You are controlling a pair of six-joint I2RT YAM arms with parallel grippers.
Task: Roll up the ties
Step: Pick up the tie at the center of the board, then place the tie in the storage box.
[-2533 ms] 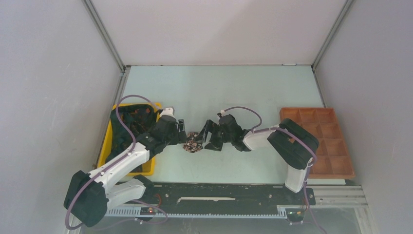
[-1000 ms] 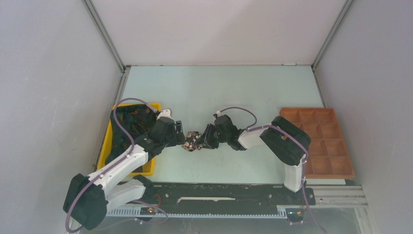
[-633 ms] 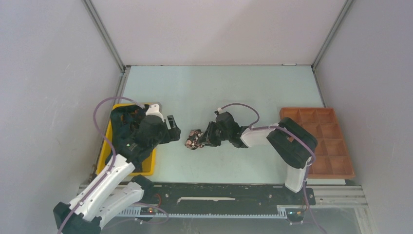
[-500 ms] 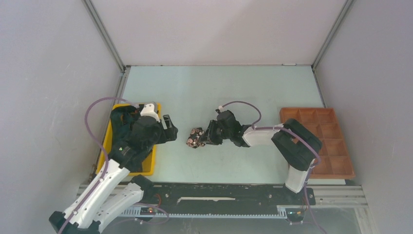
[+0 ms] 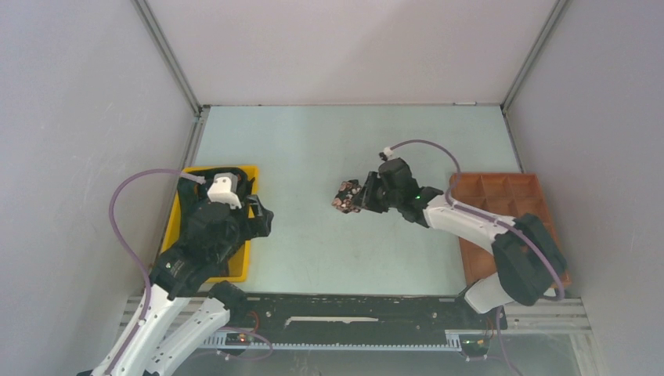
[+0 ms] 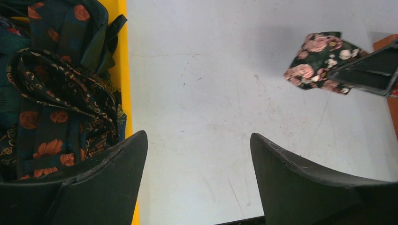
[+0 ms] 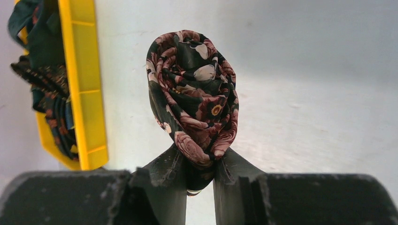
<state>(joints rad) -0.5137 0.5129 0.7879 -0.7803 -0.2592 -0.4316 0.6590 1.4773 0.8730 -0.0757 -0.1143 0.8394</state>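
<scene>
To the right of my right gripper in the top view lies the tray's empty far middle section (image 5: 495,186), so I will swing across, lower the roll inside and release.
A rolled tie (image 5: 345,196), dark with pink roses, is pinched at its lower end in my right gripper (image 5: 362,196), which is shut on it. The right wrist view shows the roll (image 7: 192,93) standing out beyond the right gripper (image 7: 199,157), above the pale table. Seen from the left wrist, the same roll (image 6: 319,61) is at the far right. My left gripper (image 5: 260,221) hangs open and empty beside the yellow bin's right rim; its left finger (image 6: 103,183) overlaps the bin edge. More ties (image 6: 51,93) lie tangled in the bin.
The yellow bin (image 5: 244,262) sits at the table's left, near my left arm; its rim (image 7: 84,84) also shows in the right wrist view. An orange compartment tray (image 5: 540,235) stands at the right edge. Grey walls close in three sides.
My right gripper has carried the rolled tie to the right and farther back, towards the orange tray. My left arm has pulled back to the bin's edge, its gripper open.
</scene>
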